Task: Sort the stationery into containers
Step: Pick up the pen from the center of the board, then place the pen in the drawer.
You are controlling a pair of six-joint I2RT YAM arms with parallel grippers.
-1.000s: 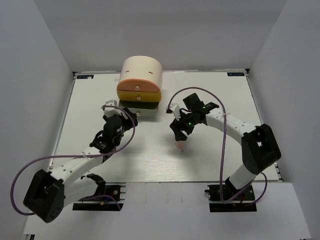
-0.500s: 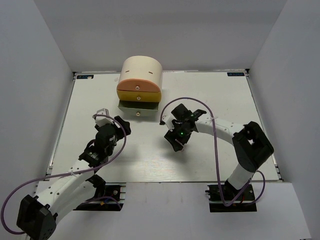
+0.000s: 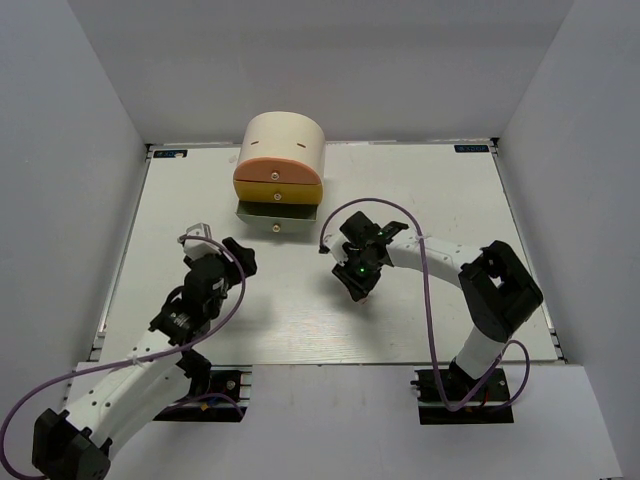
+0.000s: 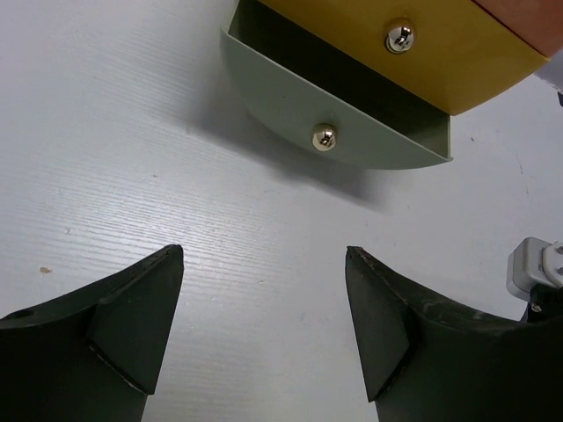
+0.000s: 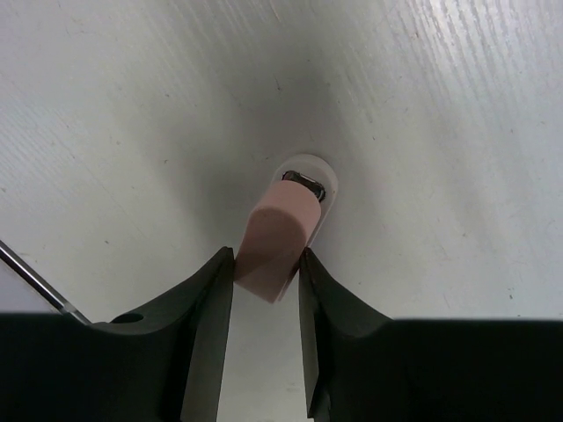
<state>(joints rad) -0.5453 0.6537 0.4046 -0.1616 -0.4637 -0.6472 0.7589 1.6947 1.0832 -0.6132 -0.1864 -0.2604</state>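
The bottom drawer is open, so I will raise my right gripper outward and to the left in the top view and release the small pink stapler into the drawer's dark inside.
The small pink stapler, with a white base showing at its far end, sits between my right gripper's two fingers, which press on both its sides just above the table. In the top view my right gripper is mid-table, right of and nearer than the cream cabinet. Its orange drawer and yellow drawer are shut. My left gripper is open and empty, nearer than the cabinet and to its left. The left wrist view shows my open left gripper and the yellow drawer. Highlighters and white sticks are out of view.
A grey-green bottom drawer stands pulled out below the yellow one; its front and knob face my left gripper and its inside looks dark. White walls enclose the table on the left, back and right.
My left arm has drawn back from the cabinet toward the near left. My right gripper has moved down and left onto the pink stapler and closed on it.
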